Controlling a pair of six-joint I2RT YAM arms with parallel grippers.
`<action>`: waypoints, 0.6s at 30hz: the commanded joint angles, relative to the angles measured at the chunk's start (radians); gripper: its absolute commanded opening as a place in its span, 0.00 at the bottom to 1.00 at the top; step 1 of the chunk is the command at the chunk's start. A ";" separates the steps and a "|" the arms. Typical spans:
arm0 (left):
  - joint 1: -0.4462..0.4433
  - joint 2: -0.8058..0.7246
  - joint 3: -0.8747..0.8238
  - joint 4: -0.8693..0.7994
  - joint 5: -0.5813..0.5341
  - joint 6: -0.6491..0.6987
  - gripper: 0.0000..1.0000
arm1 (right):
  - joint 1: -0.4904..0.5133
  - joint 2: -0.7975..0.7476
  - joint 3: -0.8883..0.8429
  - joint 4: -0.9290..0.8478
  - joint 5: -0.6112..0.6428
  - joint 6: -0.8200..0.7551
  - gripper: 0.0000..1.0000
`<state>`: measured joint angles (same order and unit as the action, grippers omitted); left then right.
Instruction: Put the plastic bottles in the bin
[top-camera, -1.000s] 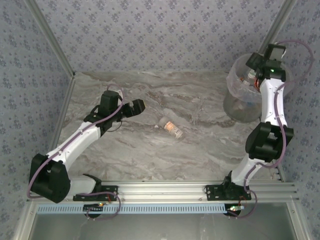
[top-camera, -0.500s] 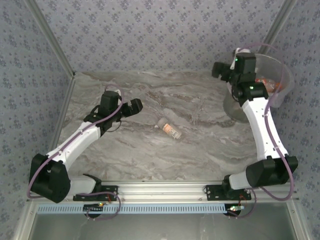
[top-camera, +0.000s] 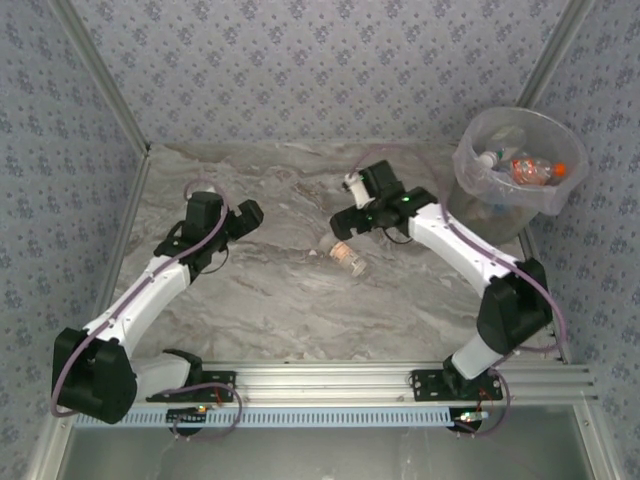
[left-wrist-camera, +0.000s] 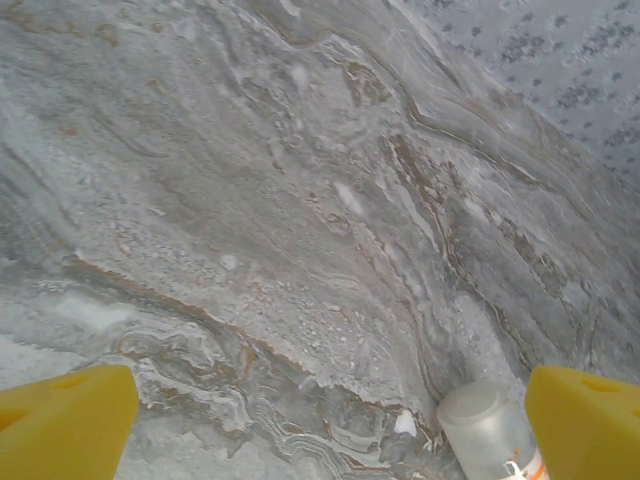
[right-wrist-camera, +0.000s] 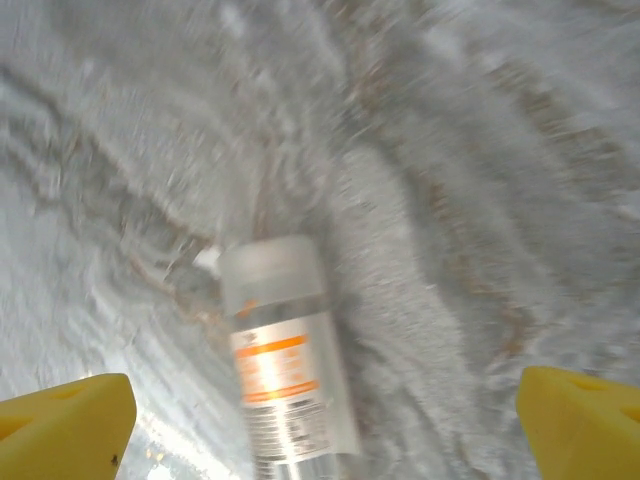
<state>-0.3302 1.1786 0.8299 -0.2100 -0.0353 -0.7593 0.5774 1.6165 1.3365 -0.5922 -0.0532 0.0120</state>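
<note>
I should move my right gripper back and down next, onto the clear bottle with the orange label (top-camera: 345, 256) (right-wrist-camera: 285, 360), because it is on the marble below my open yellow fingers.
One clear plastic bottle (top-camera: 348, 257) with an orange label lies on its side in the middle of the marble table. My right gripper (top-camera: 343, 223) hovers open just behind it. In the right wrist view the bottle (right-wrist-camera: 280, 360) lies below, between the two yellow fingertips (right-wrist-camera: 62, 420), untouched. My left gripper (top-camera: 247, 214) is open to the bottle's left, and the left wrist view catches the bottle's end (left-wrist-camera: 488, 428) beside the right fingertip (left-wrist-camera: 590, 420). The bin (top-camera: 468, 165) stands at the far right corner and holds several bottles (top-camera: 532, 170).
Patterned walls enclose the table at the back and on both sides. An aluminium rail (top-camera: 330, 378) runs along the near edge by the arm bases. Bare marble (top-camera: 280, 310) stretches between the bottle and the rail.
My right arm has swung from over the bin down to the middle of the table, above the lying bottle, and its jaws have opened fully. My left gripper has drawn back slightly to the left.
</note>
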 joint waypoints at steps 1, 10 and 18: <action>0.011 -0.027 -0.004 -0.005 -0.023 -0.030 1.00 | 0.063 0.075 -0.008 -0.031 0.001 -0.064 1.00; 0.014 -0.022 0.002 -0.011 -0.023 -0.039 1.00 | 0.081 0.278 0.050 -0.035 0.141 -0.061 1.00; 0.019 -0.004 0.004 -0.011 -0.020 -0.052 0.99 | 0.076 0.395 0.053 -0.070 0.164 -0.017 0.81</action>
<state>-0.3202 1.1725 0.8272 -0.2138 -0.0429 -0.7986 0.6567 1.9781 1.3659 -0.6243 0.0917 -0.0280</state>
